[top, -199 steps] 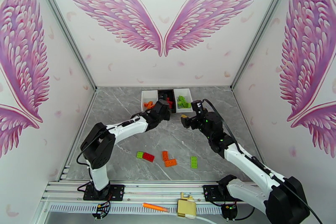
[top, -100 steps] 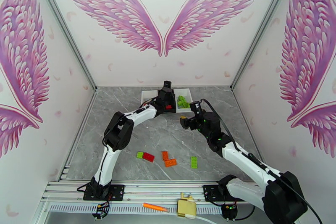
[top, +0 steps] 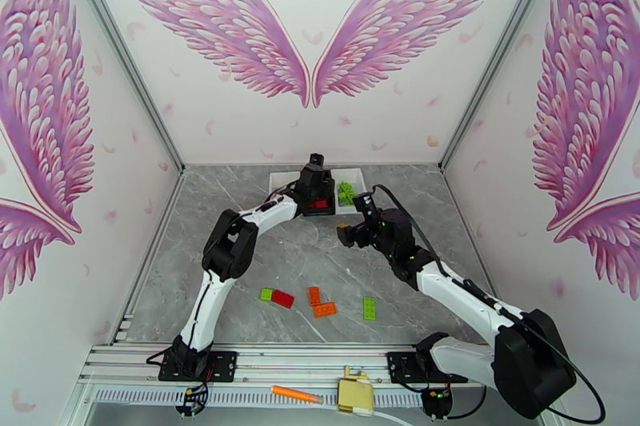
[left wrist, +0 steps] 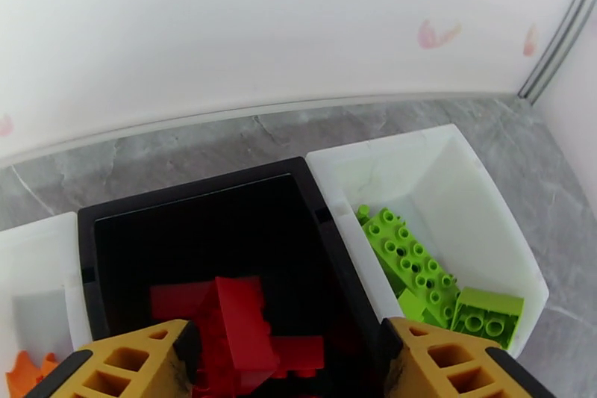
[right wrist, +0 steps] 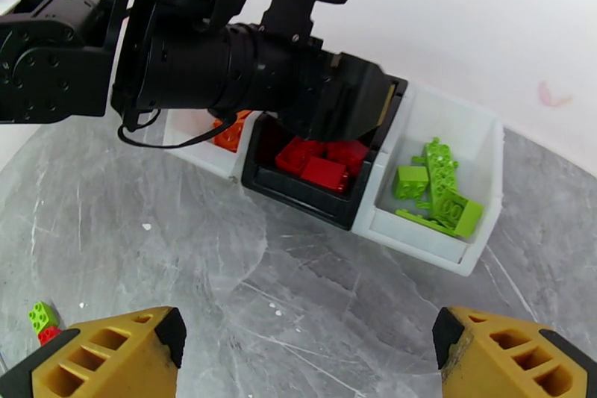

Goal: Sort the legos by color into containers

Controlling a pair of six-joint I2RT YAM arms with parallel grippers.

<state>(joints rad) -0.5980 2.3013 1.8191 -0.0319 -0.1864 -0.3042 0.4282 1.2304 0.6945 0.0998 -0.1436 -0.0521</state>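
Note:
My right gripper should swing back toward my base and down onto the loose, unsorted red brick beside a green one.
My left gripper (top: 318,199) hangs open over the black bin (left wrist: 194,194), fingers (left wrist: 134,362) spread wide above a pile of red bricks (left wrist: 239,328) lying inside. The right white bin (left wrist: 448,175) holds green bricks (left wrist: 407,261); the left white bin (left wrist: 37,257) shows an orange brick (left wrist: 26,378). My right gripper (top: 345,234) is open and empty in front of the bins, its fingers (right wrist: 104,355) above bare table. Loose on the near table lie a green brick (top: 266,294), a red brick (top: 282,299), two orange bricks (top: 314,296) (top: 325,309) and another green brick (top: 370,308).
The left arm (right wrist: 194,71) stretches across in front of the left and black bins. An orange marker pen (top: 296,395) lies on the rail by the arm bases. Winged wall panels close in the table at the back and both sides.
The left arm has reached forward from in front of the bins to over the black bin. The right gripper has shifted slightly left.

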